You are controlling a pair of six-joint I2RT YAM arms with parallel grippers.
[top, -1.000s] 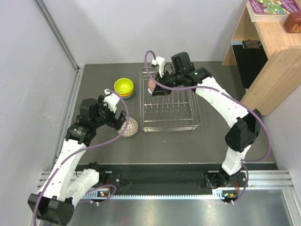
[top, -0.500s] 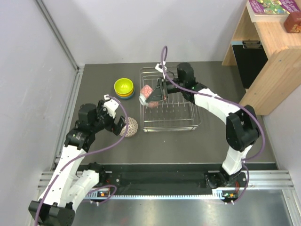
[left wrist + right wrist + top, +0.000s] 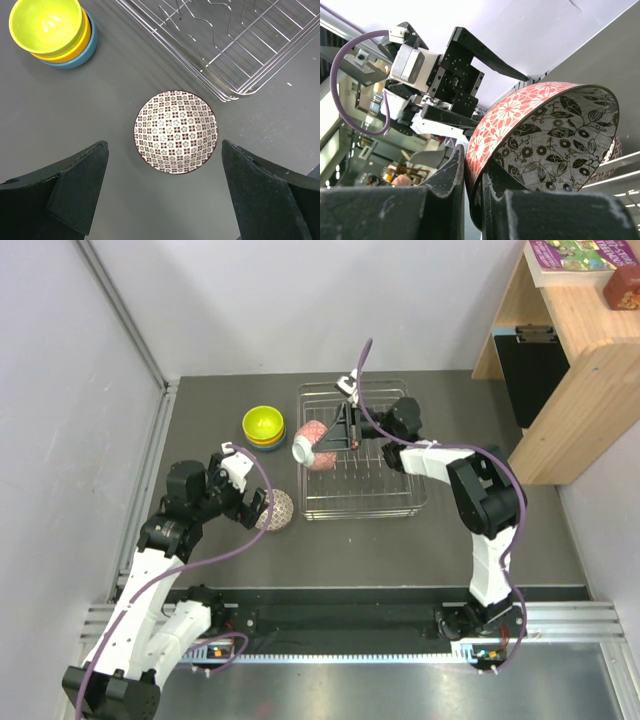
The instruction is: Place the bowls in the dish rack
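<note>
My right gripper will go down into the wire dish rack (image 3: 365, 490) next and move slightly inside the rack's edge, because the tilted red flowered bowl still sticks out over that edge.
My right gripper (image 3: 336, 440) (image 3: 472, 167) is shut on the rim of a white bowl with a pinkish-red flower pattern (image 3: 311, 445) (image 3: 545, 130). It holds the bowl tilted on its side above the left edge of the wire dish rack (image 3: 365, 490) (image 3: 240, 50). A brownish-grey patterned bowl (image 3: 275, 508) (image 3: 176, 131) sits upright on the dark table left of the rack's near corner. My left gripper (image 3: 247, 500) (image 3: 170, 200) is open and empty just above and short of it. Lime-yellow, orange and blue bowls are stacked (image 3: 263, 425) (image 3: 49, 27) left of the rack.
A wooden shelf unit (image 3: 565, 350) with books stands at the right, beyond the table. Grey walls close the left and back. A metal rail (image 3: 330, 620) runs along the near edge by the arm bases.
My right arm has folded in and carried the red-patterned bowl from the rack's far left corner leftward and nearer. My left gripper has barely shifted beside the brownish-grey bowl.
</note>
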